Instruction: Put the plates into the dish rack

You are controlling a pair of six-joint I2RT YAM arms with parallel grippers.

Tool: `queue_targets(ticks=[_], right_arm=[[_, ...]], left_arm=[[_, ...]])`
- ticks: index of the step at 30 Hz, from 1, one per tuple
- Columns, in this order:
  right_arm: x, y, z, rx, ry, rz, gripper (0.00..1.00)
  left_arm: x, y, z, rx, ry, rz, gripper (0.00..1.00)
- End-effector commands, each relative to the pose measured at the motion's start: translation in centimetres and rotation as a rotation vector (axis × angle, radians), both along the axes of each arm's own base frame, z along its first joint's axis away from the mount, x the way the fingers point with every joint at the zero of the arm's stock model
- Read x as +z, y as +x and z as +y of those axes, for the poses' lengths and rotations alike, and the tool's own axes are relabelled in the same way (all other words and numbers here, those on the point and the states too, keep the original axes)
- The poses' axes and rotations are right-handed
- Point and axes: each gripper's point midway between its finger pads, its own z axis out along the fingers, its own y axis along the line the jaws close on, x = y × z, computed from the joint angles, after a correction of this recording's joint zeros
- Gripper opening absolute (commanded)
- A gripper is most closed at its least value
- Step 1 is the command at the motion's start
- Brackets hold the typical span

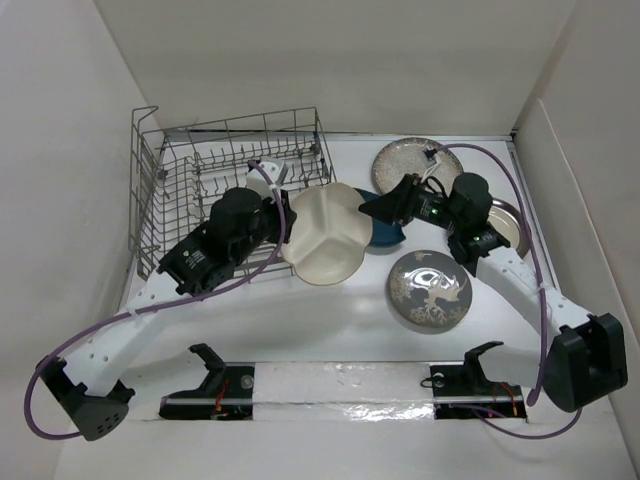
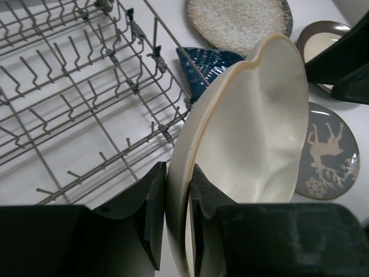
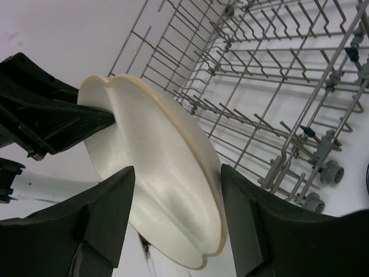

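Observation:
Next, my left gripper should carry the cream plate [image 1: 325,238] outward, turn it, lower it at the rack's end beside the dark blue dish and release, since that end's empty.
The cream three-section plate [image 1: 325,238] hangs on edge above the table, just right of the dish rack [image 1: 200,170]. My left gripper [image 1: 284,222] is shut on its left rim; in the left wrist view both pads [image 2: 154,208] press the rim of the plate [image 2: 253,138]. My right gripper [image 1: 384,212] is open at the plate's right side. In the right wrist view its fingers stand apart on either side of the plate [image 3: 155,173] without touching it. The empty wire rack [image 3: 277,86] lies behind.
The dark blue teardrop dish [image 1: 386,240] lies under the right gripper. The grey deer plate [image 1: 429,288] sits at front right, the speckled plate [image 1: 403,160] at the back. The silver-rimmed plate [image 1: 510,225] is partly hidden by the right arm. White walls enclose the table.

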Motion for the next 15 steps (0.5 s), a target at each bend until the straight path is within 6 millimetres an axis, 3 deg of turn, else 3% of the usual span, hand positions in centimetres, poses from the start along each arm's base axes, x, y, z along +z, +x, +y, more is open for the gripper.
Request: queue_targets(ticks=[1,3,7,9,10,13,15], right_arm=[[6.0,-0.6,0.1,0.011,0.074,-0.177,0.67],[6.2,-0.6,0.0,0.003,0.069,-0.178,0.72],[6.5,-0.5,-0.5,-0.035,0.050,-0.193,0.87],[6.9,-0.6,-1.0,-0.065,0.041,-0.214,0.95],[6.4,-0.6,-1.2,-0.077,0.026,-0.204,0.96],[5.5,-0.5,-2.4,-0.156,-0.021,-0.198,0.97],[5.7,-0.7,-3.5,-0.216,-0.030,-0.215,0.91]], left_arm=[[12.4,1.5,1.2,0.103,-0.259,-0.275,0.00],[13.0,1.9,1.3,0.115,-0.265,-0.285,0.00],[16.9,2.3,2.4,0.174,-0.304,-0.349,0.00],[17.8,2.8,2.5,0.201,-0.309,-0.360,0.00],[18.8,3.0,3.3,0.244,-0.318,-0.373,0.00],[19.1,4.3,4.0,0.327,-0.298,-0.369,0.00],[18.2,5.6,3.9,0.376,-0.255,-0.353,0.00]])
